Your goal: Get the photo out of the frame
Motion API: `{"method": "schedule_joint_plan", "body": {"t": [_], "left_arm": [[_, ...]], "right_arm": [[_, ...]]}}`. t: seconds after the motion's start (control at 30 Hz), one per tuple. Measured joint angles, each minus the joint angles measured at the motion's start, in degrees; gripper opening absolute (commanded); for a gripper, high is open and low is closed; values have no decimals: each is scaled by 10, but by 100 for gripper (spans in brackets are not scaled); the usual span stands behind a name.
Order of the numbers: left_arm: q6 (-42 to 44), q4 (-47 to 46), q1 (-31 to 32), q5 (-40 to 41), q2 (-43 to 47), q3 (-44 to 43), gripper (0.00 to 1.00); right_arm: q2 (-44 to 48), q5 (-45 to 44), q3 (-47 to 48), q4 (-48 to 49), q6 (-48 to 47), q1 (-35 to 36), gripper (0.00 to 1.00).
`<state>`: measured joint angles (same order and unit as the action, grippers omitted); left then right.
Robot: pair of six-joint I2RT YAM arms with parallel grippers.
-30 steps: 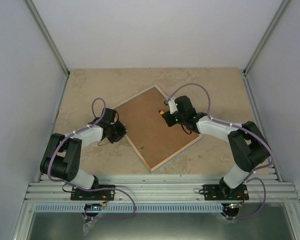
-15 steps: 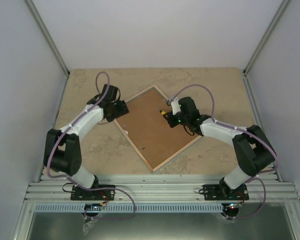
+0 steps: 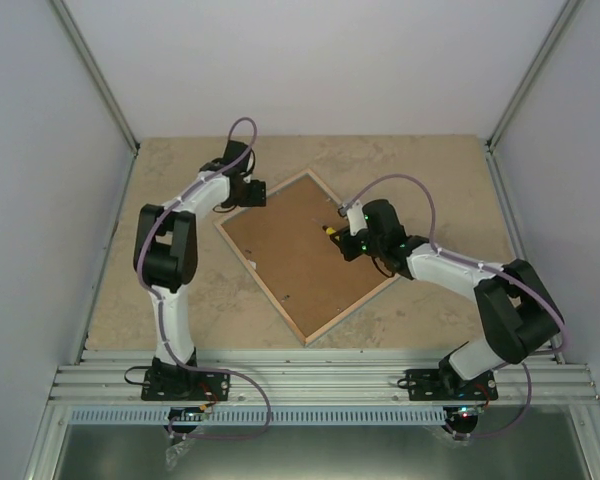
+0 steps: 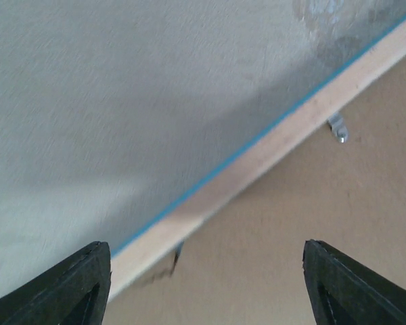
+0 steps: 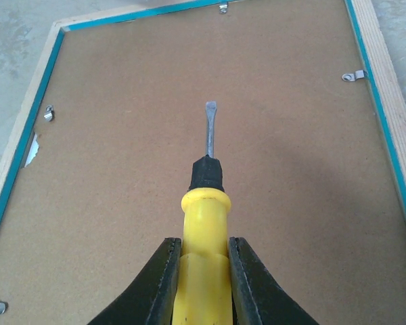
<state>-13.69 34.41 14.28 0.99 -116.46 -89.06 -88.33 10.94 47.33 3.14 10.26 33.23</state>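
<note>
The frame's bar comes between my left gripper's open fingers next as they go down astride it and close, since empty table beside the frame's turquoise edge leaves room.
The frame (image 3: 261, 284) lies face down on the table, its light wood back and turquoise edge (image 4: 271, 152) showing. A brown backing board (image 3: 300, 262) fills it and hides the photo. My left gripper (image 3: 255, 192) hovers open over the frame's far-left rail (image 4: 206, 284), nothing between its fingers. Over the board's far right part, my right gripper (image 3: 344, 241) is shut on a yellow-handled screwdriver (image 5: 204, 223). The screwdriver's flat blade points across the backing board (image 5: 122, 169).
Small metal tabs hold the board along the frame's rails (image 5: 354, 76) (image 5: 49, 114) (image 4: 337, 128). The beige table (image 3: 210, 307) is walled on the left, right and far sides. Both arm bases sit at the near edge.
My left arm has swung from the frame's left side up to its far-left rail, and its jaws have opened wide. The right gripper has stayed on the screwdriver, shifting slightly.
</note>
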Motion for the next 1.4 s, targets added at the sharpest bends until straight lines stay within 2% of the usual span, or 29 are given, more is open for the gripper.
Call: {"method": "schedule_joint_plan", "body": {"t": [0.23,0.4,0.53,0.77,0.87,1.1,1.4], "left_arm": [[50,-14,-9,-51,-85,-81,79],[74,-13,-10,-77,-125,-126,74],[86,-10,-12,-89,-149,-139,64],[99,-5,-13,-101,-153,-142,39],[113,-12,-14,-106,-146,-130,33],[83,-31,-14,-114,-102,-57,22],[34,-23,-6,-112,-40,26,17]], "right_arm": [[16,8,-8,-2,0,0,0],[22,11,-16,-3,0,0,0],[26,11,-22,-5,0,0,1],[31,11,-24,-9,0,0,0],[33,11,-24,-9,0,0,1],[33,11,-24,-12,0,0,0],[33,21,-24,-15,1,1,1]]}}
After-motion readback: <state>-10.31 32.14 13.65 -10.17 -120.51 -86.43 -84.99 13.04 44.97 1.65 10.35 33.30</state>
